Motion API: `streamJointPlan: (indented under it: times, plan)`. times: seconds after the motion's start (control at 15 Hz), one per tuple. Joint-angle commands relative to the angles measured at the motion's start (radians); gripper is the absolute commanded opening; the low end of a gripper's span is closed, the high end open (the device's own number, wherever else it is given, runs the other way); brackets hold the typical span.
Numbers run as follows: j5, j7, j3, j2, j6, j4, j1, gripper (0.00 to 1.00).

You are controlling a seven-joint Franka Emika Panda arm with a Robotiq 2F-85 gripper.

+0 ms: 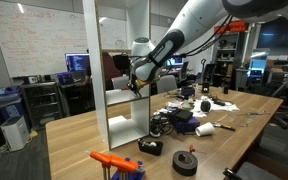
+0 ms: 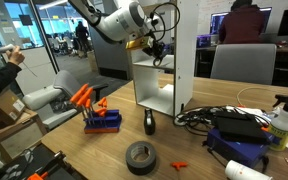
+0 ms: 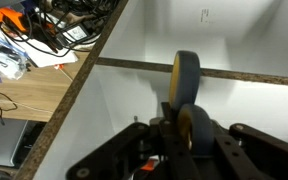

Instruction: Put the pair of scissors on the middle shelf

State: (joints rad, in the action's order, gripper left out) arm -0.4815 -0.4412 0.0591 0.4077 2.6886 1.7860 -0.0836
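The handle of the scissors overlaps the middle shelf's brown edge in the wrist view, so my gripper will next shift over the shelf's board, away from that edge, and release them.
My gripper (image 3: 184,138) is shut on the pair of scissors (image 3: 185,88), whose grey and yellow handle sticks out between the jaws. In both exterior views the gripper (image 1: 135,86) (image 2: 156,47) reaches into the tall white shelf unit, just above the middle shelf (image 1: 117,97) (image 2: 147,60). In the wrist view the white board (image 3: 124,110) lies close under the scissors; I cannot tell if they touch it. The blades are hidden.
A black tape roll lies on the wooden table. Orange-handled tools stand in a blue holder (image 2: 100,118). Cables and a blue box (image 2: 236,127) crowd the table beside the unit. A grey chair (image 2: 246,62) stands behind.
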Motion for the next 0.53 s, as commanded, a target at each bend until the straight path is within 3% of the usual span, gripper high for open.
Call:
streamJointPlan:
  times: [0.0, 0.4, 0.47]
  plan:
    - [0.039, 0.033, 0.048, 0.038, -0.03, -0.089, -0.042, 0.06]
    - [0.056, 0.036, 0.072, 0.068, -0.045, -0.134, -0.059, 0.06]
    - [0.066, 0.035, 0.071, 0.072, -0.056, -0.14, -0.06, 0.43]
